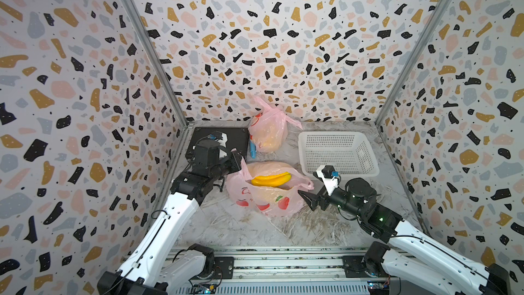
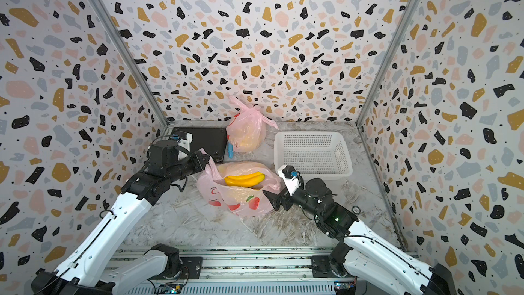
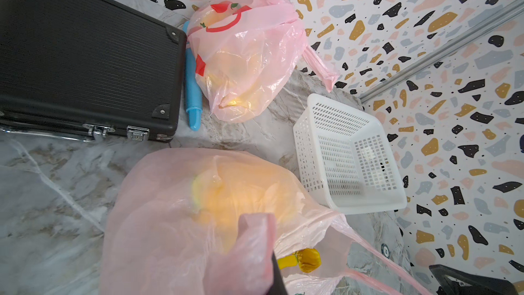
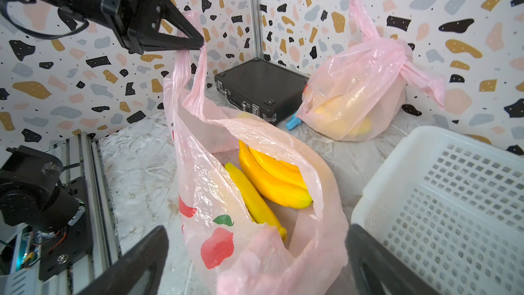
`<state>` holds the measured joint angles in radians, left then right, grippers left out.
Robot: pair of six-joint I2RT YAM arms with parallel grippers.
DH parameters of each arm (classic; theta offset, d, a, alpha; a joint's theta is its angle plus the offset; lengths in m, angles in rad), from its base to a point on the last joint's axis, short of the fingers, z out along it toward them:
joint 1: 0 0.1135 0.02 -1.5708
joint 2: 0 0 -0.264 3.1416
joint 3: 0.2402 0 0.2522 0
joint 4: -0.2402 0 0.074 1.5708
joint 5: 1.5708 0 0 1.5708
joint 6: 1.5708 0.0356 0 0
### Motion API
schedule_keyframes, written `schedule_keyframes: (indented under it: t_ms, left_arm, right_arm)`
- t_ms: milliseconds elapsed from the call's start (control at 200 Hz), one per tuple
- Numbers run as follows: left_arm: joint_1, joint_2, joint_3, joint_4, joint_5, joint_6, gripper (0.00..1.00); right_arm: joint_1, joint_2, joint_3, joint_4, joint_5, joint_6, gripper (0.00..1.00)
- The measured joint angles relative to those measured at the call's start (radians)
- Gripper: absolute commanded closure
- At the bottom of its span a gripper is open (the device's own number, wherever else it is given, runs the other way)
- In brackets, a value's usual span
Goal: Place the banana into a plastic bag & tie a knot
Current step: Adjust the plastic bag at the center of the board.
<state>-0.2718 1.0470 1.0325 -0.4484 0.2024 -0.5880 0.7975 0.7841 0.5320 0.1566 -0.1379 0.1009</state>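
The bag's loose handle (image 1: 307,184) is already between the open fingers of my right gripper. My right gripper will next slide farther in toward the bananas and close on that handle.
The yellow bananas lie inside the open pink plastic bag (image 1: 272,202) (image 2: 241,201) (image 4: 215,222) at the middle of the table. My left gripper (image 1: 239,160) (image 2: 208,156) (image 4: 200,43) is shut on the bag's left handle (image 4: 195,80) and holds it up, stretched. In the left wrist view that handle (image 3: 249,251) is wrapped over one finger. My right gripper (image 1: 302,194) (image 2: 268,194) (image 4: 256,231) is open at the bag's right side. The bag's other handle (image 4: 272,251) lies loose between its fingers.
A knotted pink bag (image 1: 266,134) with yellow fruit stands at the back. A blue object (image 1: 252,151) and a black case (image 1: 224,140) lie to its left. An empty white basket (image 1: 337,151) sits close behind my right gripper. Patterned walls enclose three sides.
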Motion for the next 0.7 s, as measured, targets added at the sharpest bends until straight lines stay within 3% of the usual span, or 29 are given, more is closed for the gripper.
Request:
schedule_keyframes:
  t_ms: [430, 581, 701]
  left_arm:
    - [0.063, 0.048, 0.027, 0.000, 0.033, 0.022, 1.00]
    - [0.072, 0.048, 0.027, 0.000, 0.050, 0.026, 1.00]
    - [0.075, 0.048, 0.027, 0.000, 0.061, 0.027, 1.00]
  right_arm:
    - [-0.026, 0.242, -0.074, 0.362, 0.018, -0.113, 0.02]
    - [-0.039, 0.340, -0.081, 0.452, 0.014, -0.113, 0.16]
    - [-0.039, 0.385, -0.078, 0.482, 0.000, -0.108, 0.37]
